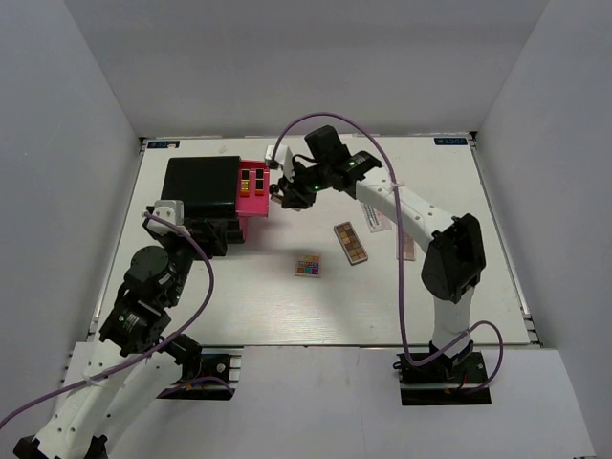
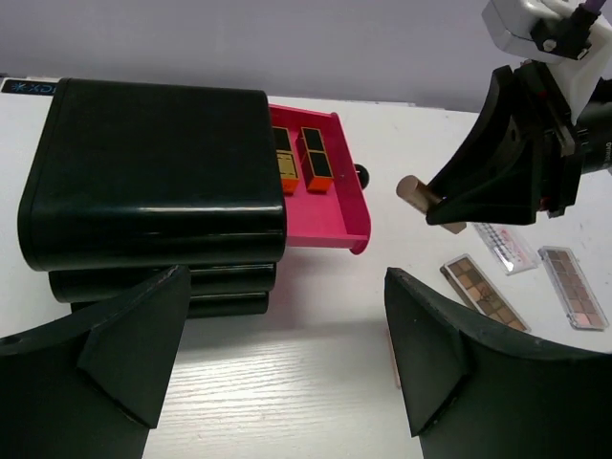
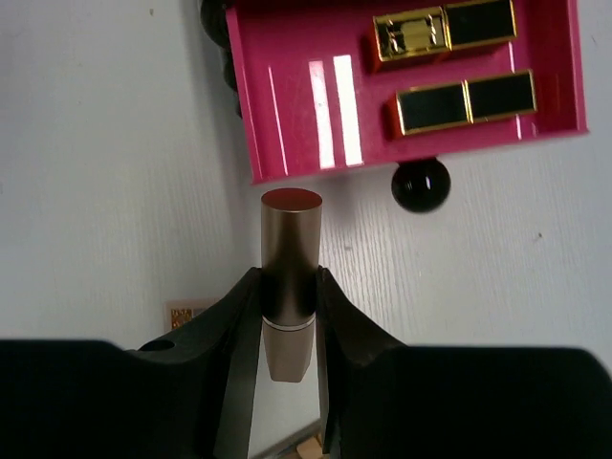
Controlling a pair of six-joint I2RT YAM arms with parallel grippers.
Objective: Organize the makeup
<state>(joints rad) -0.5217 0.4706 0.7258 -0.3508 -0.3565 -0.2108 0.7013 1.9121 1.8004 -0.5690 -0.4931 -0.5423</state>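
Observation:
Next I will move my right gripper to the left in the top view over the pink drawer, then lower the rose-gold tube onto the drawer's near end, where the bottom lies bare [image 1: 252, 205] [image 3: 312, 103].
My right gripper [image 3: 288, 277] is shut on a rose-gold tube [image 3: 289, 258], held just off the front edge of the open pink drawer [image 3: 316, 57]. In the top view this gripper [image 1: 284, 194] hangs right beside the drawer [image 1: 256, 203]. Two lipsticks lie in the drawer, a gold-black one [image 3: 443, 31] and a red-black one [image 3: 466, 101]. On the table lie a multicoloured square palette [image 1: 308, 266], a long brown palette [image 1: 351, 243], a white packet [image 1: 371, 218] and a pinkish flat case [image 1: 407, 247]. My left gripper [image 2: 285, 273] stands open and holds nothing, just in front of the black box [image 2: 153, 163].
The large black box [image 1: 201, 182] stands at the back left with its top drawer pulled out to the right; the drawer's black knob [image 3: 421, 184] sticks out beside the tube. White walls close in the table [image 1: 287, 306] on three sides.

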